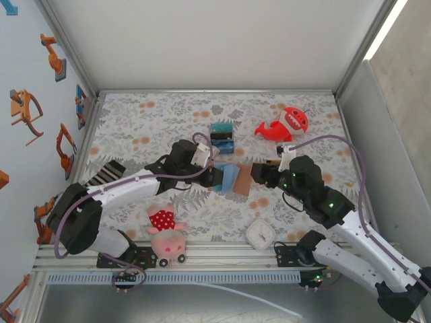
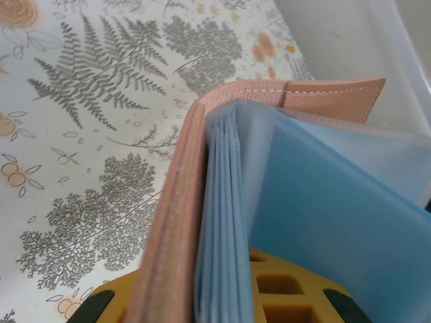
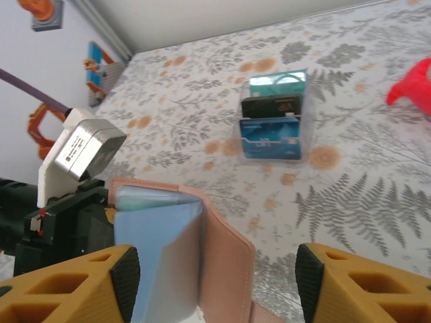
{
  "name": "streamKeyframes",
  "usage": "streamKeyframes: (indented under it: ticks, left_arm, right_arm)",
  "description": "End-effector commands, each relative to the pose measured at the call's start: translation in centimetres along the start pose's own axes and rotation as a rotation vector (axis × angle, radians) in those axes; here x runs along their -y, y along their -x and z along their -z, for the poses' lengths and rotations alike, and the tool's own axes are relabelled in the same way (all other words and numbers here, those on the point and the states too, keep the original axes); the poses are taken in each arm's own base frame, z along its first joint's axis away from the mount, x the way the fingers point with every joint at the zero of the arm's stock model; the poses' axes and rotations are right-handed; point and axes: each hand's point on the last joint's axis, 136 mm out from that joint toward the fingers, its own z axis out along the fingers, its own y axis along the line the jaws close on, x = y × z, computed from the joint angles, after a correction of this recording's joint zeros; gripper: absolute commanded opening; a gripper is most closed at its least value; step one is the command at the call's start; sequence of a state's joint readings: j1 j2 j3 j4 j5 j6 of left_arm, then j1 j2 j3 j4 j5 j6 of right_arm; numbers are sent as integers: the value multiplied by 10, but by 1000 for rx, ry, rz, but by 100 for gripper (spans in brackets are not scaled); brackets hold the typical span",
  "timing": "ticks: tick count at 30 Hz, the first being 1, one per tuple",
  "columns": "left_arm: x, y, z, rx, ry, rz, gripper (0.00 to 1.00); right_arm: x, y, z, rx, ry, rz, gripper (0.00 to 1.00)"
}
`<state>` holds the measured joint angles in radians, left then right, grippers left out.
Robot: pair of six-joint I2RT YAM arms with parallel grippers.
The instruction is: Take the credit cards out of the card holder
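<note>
The card holder is hanging open above bare table. My left gripper will next go down to the tabletop (image 1: 227,196) between the clear box and the clock and let go of the card holder's cover.
The card holder (image 1: 232,178), tan leather with blue-grey sleeves (image 2: 222,222), is held open above the middle of the table. My left gripper (image 1: 214,176) is shut on its left cover and sleeve stack (image 2: 182,202), with the yellow fingers (image 2: 296,289) on either side. My right gripper (image 3: 217,279) stands open just to the right, its black pads (image 3: 124,276) wide apart around the holder's loose right flap (image 3: 225,259) without touching it. One blue sleeve fans out toward the right gripper. The credit cards are in the clear box behind the holder.
A clear box (image 1: 221,136) with teal, black and blue cards stands behind the holder. A red shark toy (image 1: 286,123) lies at the back right. Near the front edge sit a white clock (image 1: 259,233) and a pink plush (image 1: 165,235). A striped cloth (image 1: 108,171) is at the left.
</note>
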<state>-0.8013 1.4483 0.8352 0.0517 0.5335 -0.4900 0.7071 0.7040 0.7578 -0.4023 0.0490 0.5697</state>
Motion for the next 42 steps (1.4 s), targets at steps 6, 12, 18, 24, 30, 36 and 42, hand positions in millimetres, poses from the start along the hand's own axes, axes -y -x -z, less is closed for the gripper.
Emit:
streamKeyframes:
  ticks: [6,12,18,24,30,36,42]
  left_arm:
    - [-13,19,-14,59,88,111,0]
    - [-15,22,-28,21,204,110,0]
    - [-15,23,-40,-1,240,129,0]
    - [-18,20,-46,-5,247,180,0]
    - [-20,12,-56,-18,191,241,0]
    - [-39,-4,-58,-41,164,334,0]
    - [-54,-17,-54,-70,152,384,2]
  right_arm:
    - [26,8,12,33,-156,15,68]
    - [32,7,8,22,-193,25,74]
    - [35,6,6,12,-208,43,79]
    - [40,2,4,-1,-235,50,99]
    - [49,-2,2,-19,-283,47,99]
    - [63,-10,2,-69,-377,25,99]
    - [66,-23,-15,-176,-413,43,99]
